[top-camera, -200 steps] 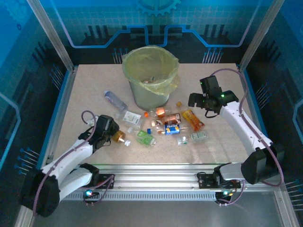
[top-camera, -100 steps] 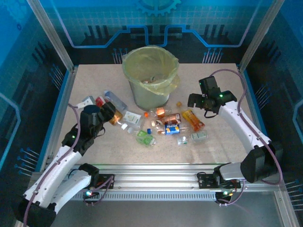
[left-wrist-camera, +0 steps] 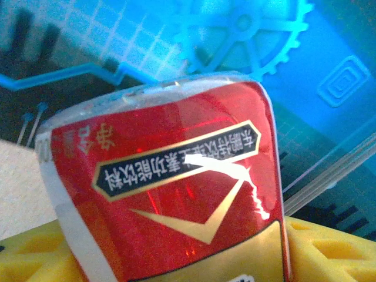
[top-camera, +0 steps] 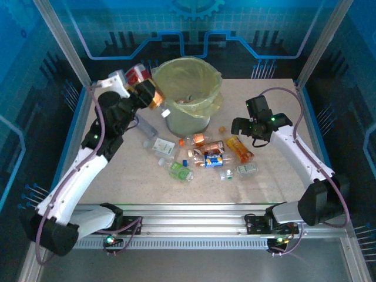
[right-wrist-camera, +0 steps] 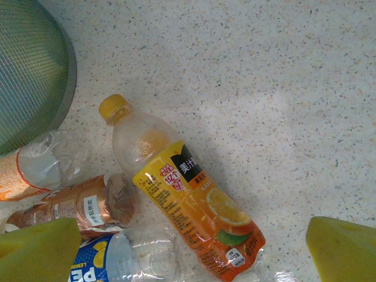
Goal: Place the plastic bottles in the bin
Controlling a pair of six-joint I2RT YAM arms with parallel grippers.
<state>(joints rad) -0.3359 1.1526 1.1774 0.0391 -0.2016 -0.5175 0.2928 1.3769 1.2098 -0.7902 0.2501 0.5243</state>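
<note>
I will move my left gripper over the opening of the bin next, lower it there and let go of the red-labelled bottle (top-camera: 140, 75). The bottle is still hanging beside the bin's rim.
My left gripper (top-camera: 143, 89) is raised beside the left rim of the bin (top-camera: 176, 124), shut on a red-labelled plastic bottle (top-camera: 140, 75) whose white cap points toward the bin. Up close, that bottle (left-wrist-camera: 170, 194) sits between my yellow pads (left-wrist-camera: 332, 247). The grey bin has a yellow-green bag liner. My right gripper (top-camera: 242, 126) hangs open above an orange-labelled bottle (top-camera: 239, 148) lying on the table. In the right wrist view this bottle (right-wrist-camera: 188, 200) lies between the spread yellow pads (right-wrist-camera: 343, 249), with the gripper (right-wrist-camera: 191, 255) above it.
Several more bottles lie in front of the bin: a clear one (top-camera: 143, 124), a green one (top-camera: 181, 171), a blue-labelled one (top-camera: 213, 160) and a copper-coloured one (right-wrist-camera: 82, 205). The bin's wall (right-wrist-camera: 29, 70) stands left of the right gripper. Metal frame posts edge the table.
The left arm has lifted the red-labelled bottle off the table and carried it up and back to the bin's left rim. The right gripper has hardly moved.
</note>
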